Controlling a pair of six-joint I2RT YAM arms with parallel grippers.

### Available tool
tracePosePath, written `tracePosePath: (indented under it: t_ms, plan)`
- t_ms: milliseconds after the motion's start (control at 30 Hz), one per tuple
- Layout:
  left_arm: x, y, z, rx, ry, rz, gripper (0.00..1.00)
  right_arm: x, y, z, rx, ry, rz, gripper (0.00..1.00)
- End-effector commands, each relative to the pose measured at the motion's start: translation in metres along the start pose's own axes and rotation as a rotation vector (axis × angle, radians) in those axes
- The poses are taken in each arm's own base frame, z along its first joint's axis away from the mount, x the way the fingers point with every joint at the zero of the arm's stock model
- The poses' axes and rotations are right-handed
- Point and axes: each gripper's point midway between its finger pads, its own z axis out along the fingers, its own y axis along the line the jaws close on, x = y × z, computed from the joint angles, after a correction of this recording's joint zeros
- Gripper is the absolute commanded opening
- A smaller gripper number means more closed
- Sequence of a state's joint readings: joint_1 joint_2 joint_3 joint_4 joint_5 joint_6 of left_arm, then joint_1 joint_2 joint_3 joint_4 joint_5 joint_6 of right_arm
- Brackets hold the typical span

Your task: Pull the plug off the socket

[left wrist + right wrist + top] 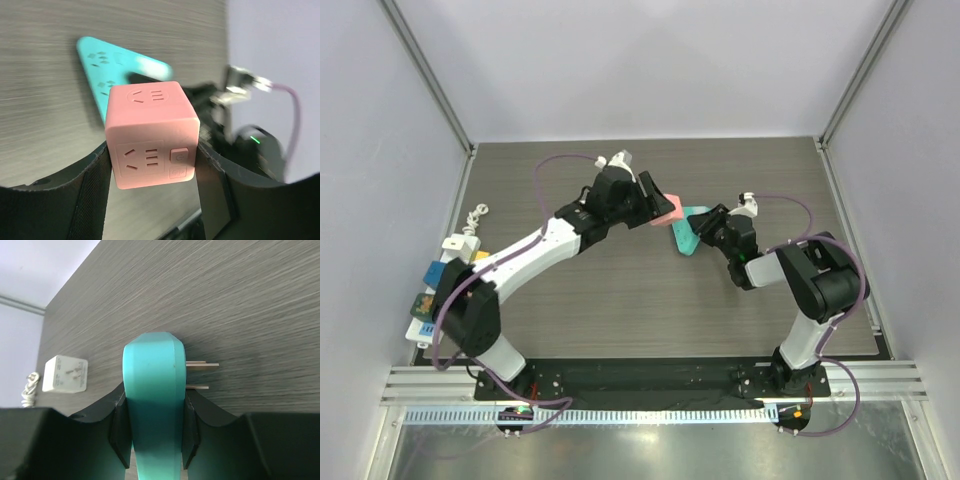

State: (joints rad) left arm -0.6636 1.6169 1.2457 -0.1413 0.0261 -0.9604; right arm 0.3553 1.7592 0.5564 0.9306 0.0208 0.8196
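The unplugged socket goes down and to my left gripper's left in the top view next, and the gripper releases it there, since that tabletop is open.
A pink cube socket [150, 135] hangs above the table with my left gripper [152, 162] shut on its two sides. Its faces with outlets and a small button look toward the camera. A teal plug [152, 405] is pinched between the pads of my right gripper [152, 432]. Two bare metal prongs [202, 365] stick out of the plug's right side into open air. From above, the pink socket [665, 211] and the teal plug [687, 233] sit close together at mid table, with the left gripper [658, 203] and the right gripper [706, 226] on either side. In the left wrist view the teal plug [107, 65] lies beyond the cube, apart from it.
A white adapter [65, 374] and a white cord [30, 390] lie at the table's left side. Several more small adapters [438, 272] are lined up along the left edge. Enclosure walls [920, 200] close in the table on the left, right and far sides.
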Motion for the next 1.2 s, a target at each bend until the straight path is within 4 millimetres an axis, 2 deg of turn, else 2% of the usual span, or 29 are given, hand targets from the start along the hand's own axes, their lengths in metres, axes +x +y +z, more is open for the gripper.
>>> tracePosePath:
  t_ms: [0, 100, 200, 300, 467, 500, 533, 567, 600, 667, 733, 833, 867, 900, 967, 1000, 1067, 1100, 1167]
  plan:
    - [-0.018, 0.007, -0.03, -0.072, -0.04, 0.097, 0.0, -0.025, -0.004, 0.003, 0.089, -0.098, -0.082, 0.01]
    - [-0.021, 0.008, -0.034, -0.073, -0.051, 0.053, 0.0, -0.027, -0.004, -0.001, 0.118, -0.116, -0.106, 0.01]
    - [-0.022, 0.02, -0.034, -0.108, -0.041, 0.036, 0.0, -0.03, -0.01, -0.005, 0.139, -0.136, -0.083, 0.01]
    - [-0.024, 0.031, -0.025, -0.112, 0.029, 0.05, 0.0, -0.037, -0.015, -0.013, 0.121, -0.17, -0.019, 0.01]
    - [-0.021, 0.059, 0.011, -0.145, 0.147, 0.121, 0.0, -0.054, -0.029, -0.031, 0.102, -0.207, 0.05, 0.01]
    - [-0.019, 0.066, 0.015, -0.167, 0.175, 0.127, 0.0, -0.064, -0.033, -0.034, 0.104, -0.227, 0.059, 0.01]
    - [-0.027, 0.063, 0.019, -0.172, 0.173, 0.158, 0.0, -0.068, -0.034, -0.037, 0.102, -0.232, 0.062, 0.01]
    - [-0.018, 0.081, 0.033, -0.223, 0.217, 0.165, 0.0, -0.071, -0.04, -0.04, 0.112, -0.232, 0.066, 0.01]
    - [-0.027, 0.074, 0.038, -0.226, 0.209, 0.178, 0.0, -0.083, -0.042, -0.045, 0.112, -0.254, 0.069, 0.01]
    - [-0.014, 0.098, 0.049, -0.299, 0.269, 0.193, 0.0, -0.091, -0.05, -0.05, 0.129, -0.259, 0.054, 0.01]
    - [-0.017, 0.101, 0.055, -0.316, 0.268, 0.201, 0.0, -0.105, -0.057, -0.056, 0.134, -0.275, 0.05, 0.02]
    - [-0.017, 0.113, 0.061, -0.363, 0.268, 0.216, 0.02, -0.111, -0.059, -0.06, 0.104, -0.262, 0.059, 0.08]
    - [-0.016, 0.117, 0.061, -0.378, 0.275, 0.22, 0.06, -0.115, -0.062, -0.061, 0.098, -0.266, 0.065, 0.1]
    - [-0.016, 0.118, 0.064, -0.384, 0.275, 0.222, 0.18, -0.121, -0.067, -0.061, 0.104, -0.272, 0.076, 0.12]
    - [-0.016, 0.122, 0.065, -0.402, 0.273, 0.228, 0.29, -0.12, -0.072, -0.059, 0.097, -0.252, 0.094, 0.14]
    - [-0.017, 0.123, 0.065, -0.406, 0.27, 0.229, 0.39, -0.12, -0.075, -0.059, 0.1, -0.245, 0.1, 0.16]
    - [-0.02, 0.123, 0.063, -0.412, 0.259, 0.234, 0.53, -0.119, -0.082, -0.058, 0.109, -0.229, 0.119, 0.19]
    - [-0.024, 0.125, 0.062, -0.429, 0.238, 0.242, 0.69, -0.118, -0.086, -0.057, 0.118, -0.222, 0.129, 0.23]
    - [-0.033, 0.122, 0.058, -0.437, 0.205, 0.251, 0.81, -0.121, -0.093, -0.059, 0.128, -0.221, 0.137, 0.28]
